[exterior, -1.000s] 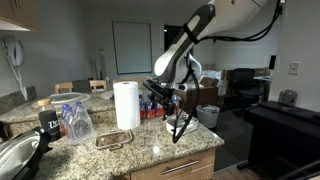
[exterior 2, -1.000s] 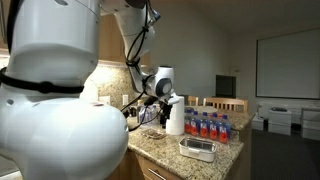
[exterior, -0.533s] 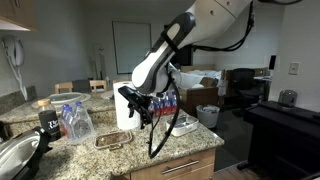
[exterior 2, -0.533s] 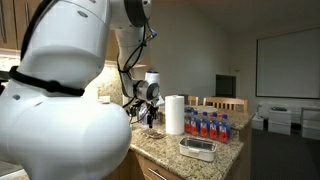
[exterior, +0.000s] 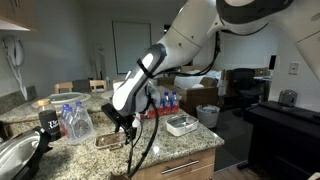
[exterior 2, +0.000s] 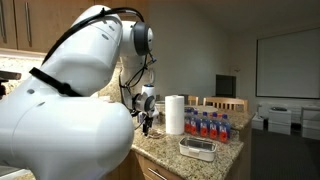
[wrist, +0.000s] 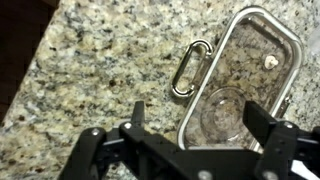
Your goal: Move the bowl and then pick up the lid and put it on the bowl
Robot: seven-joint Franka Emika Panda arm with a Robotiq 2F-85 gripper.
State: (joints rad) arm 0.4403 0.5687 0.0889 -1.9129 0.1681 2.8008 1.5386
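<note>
The open fingers of my gripper are still above and short of the lid's pale rim, beside the loop latch in the wrist view. I need to move my gripper outward and lower it onto the lid's rim next, and close there.
The lid (wrist: 252,62) lies flat on the granite counter, a clear rectangle with a pale rim and a small loop latch (wrist: 190,68) at one side. My gripper (wrist: 203,125) hangs open just above it, one finger (wrist: 135,115) over bare counter and the other over the lid's far side. In an exterior view the gripper (exterior: 125,123) sits over the lid (exterior: 108,141), and the bowl (exterior: 181,124) rests apart from it near the counter's front edge. The bowl (exterior 2: 198,149) is untouched, and in the second exterior view the gripper (exterior 2: 146,122) stands left of the paper towel roll; the lid shows just under the gripper.
A pack of water bottles (exterior: 72,120) and a large metal bowl (exterior: 14,156) stand close to the lid. Red-labelled bottles (exterior 2: 212,127) line the back behind the paper towel roll (exterior 2: 174,114). The counter's front edge (exterior: 170,160) is near.
The arm has swung from above the bowl's side of the counter over to the lid and come lower. The jaws stayed open; the bowl and lid have not moved.
</note>
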